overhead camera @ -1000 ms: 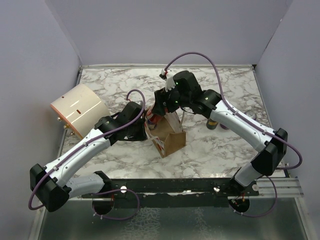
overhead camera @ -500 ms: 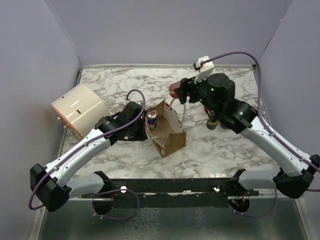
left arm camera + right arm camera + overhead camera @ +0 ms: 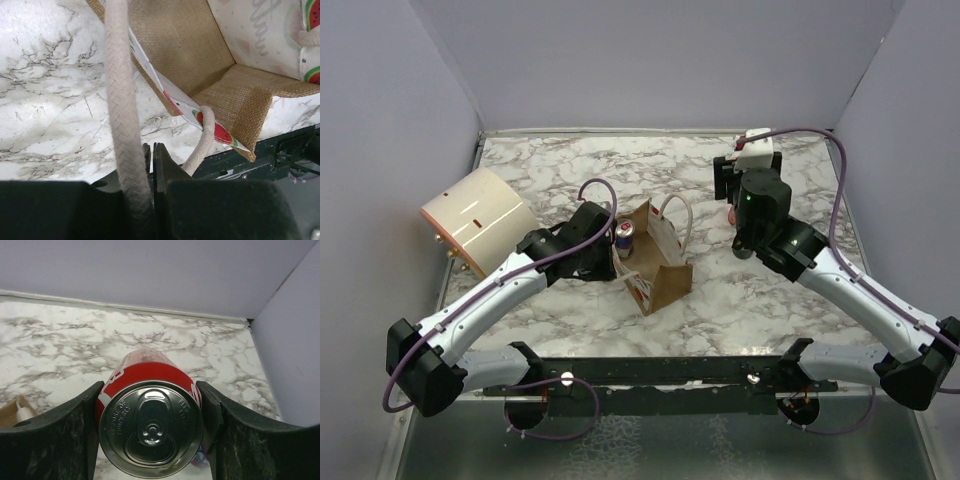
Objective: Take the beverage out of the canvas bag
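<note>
My right gripper holds the can up in the air. Next it should move down and to the right in the top view and let go of the can on the marble by the purple object.
The brown canvas bag (image 3: 662, 272) stands open mid-table, with its burlap inside and watermelon print in the left wrist view (image 3: 190, 50). My left gripper (image 3: 609, 257) is at the bag's left side, shut (image 3: 151, 150) on a white rope handle (image 3: 120, 100). My right gripper (image 3: 728, 186) is raised over the back right of the table, away from the bag. It is shut (image 3: 151, 405) on a red beverage can (image 3: 150, 415), top end facing the camera. A second can (image 3: 623, 238) stands inside the bag.
A large cream cylinder (image 3: 475, 218) lies at the left. A dark can (image 3: 744, 248) stands on the marble under my right arm. A purple object (image 3: 202, 461) shows just below the held can. Walls close the back and both sides.
My right gripper has lifted the red can up out of the bag and carried it to the back right. My left gripper has kept its hold on the handle.
</note>
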Tool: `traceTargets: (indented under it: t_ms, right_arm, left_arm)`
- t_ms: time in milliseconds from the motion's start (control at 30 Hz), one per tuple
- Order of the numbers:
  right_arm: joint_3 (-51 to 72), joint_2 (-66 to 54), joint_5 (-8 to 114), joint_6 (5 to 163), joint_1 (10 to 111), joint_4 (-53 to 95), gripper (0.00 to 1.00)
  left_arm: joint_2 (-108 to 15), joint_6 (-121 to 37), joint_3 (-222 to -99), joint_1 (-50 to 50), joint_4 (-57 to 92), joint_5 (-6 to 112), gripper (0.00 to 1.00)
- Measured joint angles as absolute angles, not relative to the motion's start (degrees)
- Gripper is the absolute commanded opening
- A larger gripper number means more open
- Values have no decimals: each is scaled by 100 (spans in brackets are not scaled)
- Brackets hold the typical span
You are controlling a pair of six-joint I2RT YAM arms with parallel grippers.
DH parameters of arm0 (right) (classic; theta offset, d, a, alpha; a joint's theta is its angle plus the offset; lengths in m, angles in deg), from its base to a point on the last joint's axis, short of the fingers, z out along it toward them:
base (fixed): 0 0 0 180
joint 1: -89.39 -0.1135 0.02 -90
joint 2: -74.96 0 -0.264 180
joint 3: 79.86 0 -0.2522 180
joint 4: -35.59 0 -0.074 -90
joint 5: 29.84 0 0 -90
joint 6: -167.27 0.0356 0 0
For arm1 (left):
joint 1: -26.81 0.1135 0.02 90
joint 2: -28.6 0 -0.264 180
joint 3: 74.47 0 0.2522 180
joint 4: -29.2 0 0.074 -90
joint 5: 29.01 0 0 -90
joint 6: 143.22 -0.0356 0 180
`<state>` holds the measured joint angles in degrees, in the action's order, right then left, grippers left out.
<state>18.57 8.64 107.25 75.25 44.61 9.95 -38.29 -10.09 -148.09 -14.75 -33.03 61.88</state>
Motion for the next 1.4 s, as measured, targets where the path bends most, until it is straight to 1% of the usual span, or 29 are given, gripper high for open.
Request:
traceTargets:
  t_ms: [100, 233, 400, 567, 700, 900, 1033, 1200, 1400]
  right_arm:
    - [1929, 787, 10830, 7549, 4785, 1110, 2]
    - [1824, 586, 10797, 7780, 5526, 1152, 2]
    - [1505, 27, 10570, 8154, 6599, 1106, 2]
    - [1538, -467, 10548, 8312, 7294, 1108, 2]
    - [1571, -887, 10292, 8484, 7812, 1102, 2]
    - [1789, -1342, 9847, 8904, 8201, 1027, 2]
    - [1831, -1663, 9396, 9372, 8265, 726, 2]
    - [1833, -2080, 9186, 9724, 8278, 428, 2]
    - [2021, -2139, 8939, 9931, 8404, 439, 2]
  left_arm:
    - [-3836, -1029, -14850, -1475, -3305, 6188, 10]
    - [-3836, -1029, -14855, -1475, -3308, 6188, 10]
    - [-3834, -1031, -14855, -1475, -3308, 6188, 10]
    - [-3834, -1035, -14861, -1475, -3314, 6188, 10]
    - [-3832, -1040, -14876, -1475, -3316, 6188, 10]
    - [-3799, -1035, -14876, -1453, -3327, 6190, 10]
    - [-3766, -1035, -14876, -1451, -3334, 6190, 10]
    - [-3751, -1033, -14876, -1451, -3360, 6190, 10]
    - [-3740, -1031, -14876, -1451, -3362, 6190, 10]
